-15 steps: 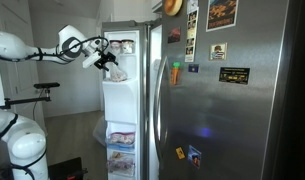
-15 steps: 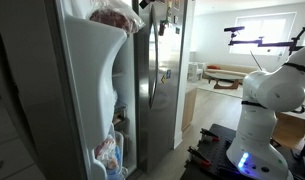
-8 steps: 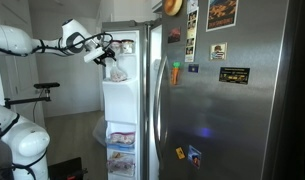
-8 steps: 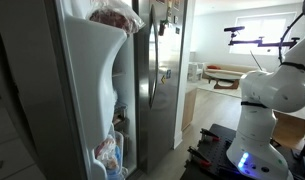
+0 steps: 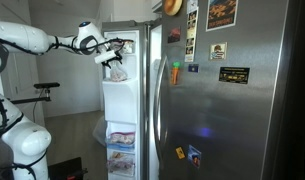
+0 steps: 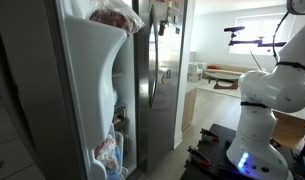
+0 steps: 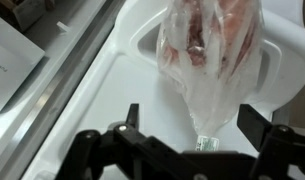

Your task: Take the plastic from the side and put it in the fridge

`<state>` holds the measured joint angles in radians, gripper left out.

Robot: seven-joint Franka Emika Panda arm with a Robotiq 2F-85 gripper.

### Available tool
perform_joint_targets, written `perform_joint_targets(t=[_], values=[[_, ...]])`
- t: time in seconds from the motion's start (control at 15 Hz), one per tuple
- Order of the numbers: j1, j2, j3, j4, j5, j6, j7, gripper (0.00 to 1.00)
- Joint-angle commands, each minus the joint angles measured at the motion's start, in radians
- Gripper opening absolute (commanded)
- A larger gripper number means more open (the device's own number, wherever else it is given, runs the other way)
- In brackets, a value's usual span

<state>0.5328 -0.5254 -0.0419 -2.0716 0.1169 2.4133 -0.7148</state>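
My gripper eases in onto the bag's thin tail (image 7: pixel 204 124) next and closes its spread fingers there, since that narrow piece of plastic already lies between them.
The plastic bag (image 7: pixel 207 45), clear with reddish contents, lies in a white moulded bin (image 7: pixel 112 90) at the top of the open fridge door. It also shows in both exterior views (image 5: pixel 116 70) (image 6: pixel 116 15). My gripper (image 7: pixel 196 125) is open, its fingers spread wide either side of the bag's thin tail without pinching it. In an exterior view the gripper (image 5: pixel 116 47) hovers just above the bag at the door's top. The stainless-steel fridge (image 5: pixel 232 100) (image 6: pixel 157 70) carries magnets and pictures.
Lower door shelves (image 5: pixel 120 140) (image 6: pixel 107 155) hold more bagged food. The robot base (image 6: pixel 262 120) stands on a black table in front of the fridge. A room with a sofa (image 6: pixel 217 72) lies beyond.
My arm has swung closer to the fridge and the gripper has shifted slightly toward the door's top. The bag stays put on the door bin.
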Motion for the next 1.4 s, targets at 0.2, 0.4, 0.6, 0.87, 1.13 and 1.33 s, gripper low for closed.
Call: perform_joint_targets(t=[0.2, 0.4, 0.6, 0.87, 1.13, 1.33], values=[[-0.035, 0.187, 0.012, 0.179, 0.166, -0.109, -0.104, 1.00], [-0.085, 0.230, 0.055, 0.234, 0.167, -0.173, -0.056, 0.75], [-0.130, 0.238, 0.096, 0.271, 0.156, -0.218, -0.002, 0.58], [-0.168, 0.215, 0.128, 0.286, 0.147, -0.247, 0.052, 0.27], [-0.186, 0.205, 0.137, 0.292, 0.146, -0.261, 0.085, 0.01], [-0.193, 0.205, 0.137, 0.294, 0.149, -0.257, 0.094, 0.00]])
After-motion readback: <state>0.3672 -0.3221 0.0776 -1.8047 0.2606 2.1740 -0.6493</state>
